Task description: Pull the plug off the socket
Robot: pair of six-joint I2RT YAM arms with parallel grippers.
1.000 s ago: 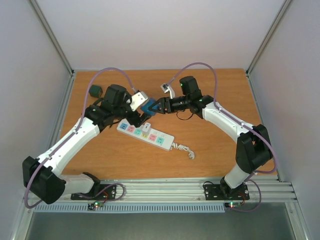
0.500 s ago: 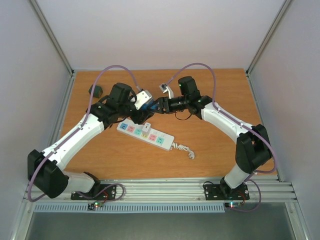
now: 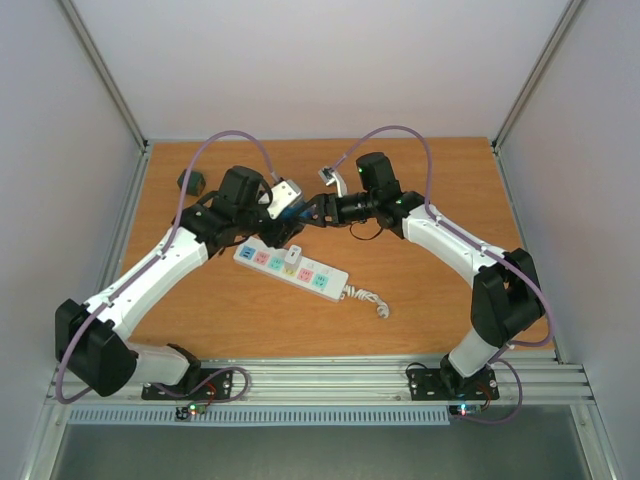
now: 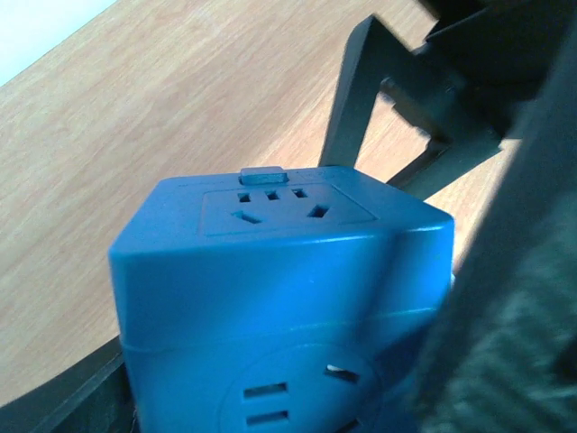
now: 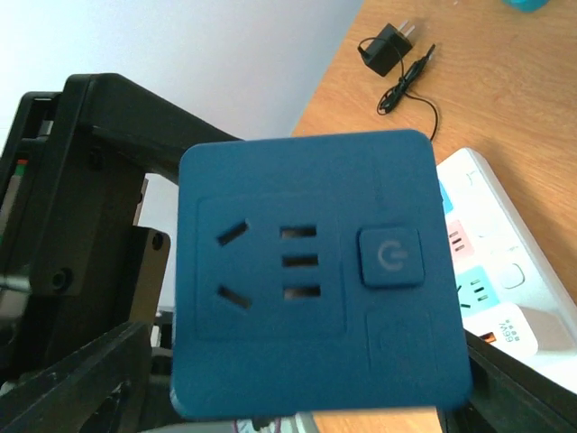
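The robot's left gripper will next go to the left in the top view and down to the wood past the strip (image 3: 292, 268), to let go of the socket clear of the plug.
A blue cube socket (image 3: 301, 212) hangs above the table between my two grippers. It fills the left wrist view (image 4: 279, 289) and faces the right wrist camera (image 5: 311, 271) with its outlet and power button. My right gripper (image 3: 312, 212) is letting go of it, with fingers at its lower corners (image 5: 72, 388). My left gripper (image 3: 290, 207) closes round it from the other side (image 4: 288, 361). The white power strip (image 3: 292, 268) lies flat below, with a white plug (image 3: 292, 255) standing in one pastel outlet. The strip also shows in the right wrist view (image 5: 491, 262).
The strip's curly white cord (image 3: 368, 298) trails toward the near right. A small dark green object (image 3: 191, 181) lies at the far left. A black charger with its lead (image 5: 389, 50) lies on the wood behind the arms. Grey walls close in three sides.
My left gripper has closed on the blue cube that my right gripper holds. The cube is now mostly covered from above. The power strip has not moved.
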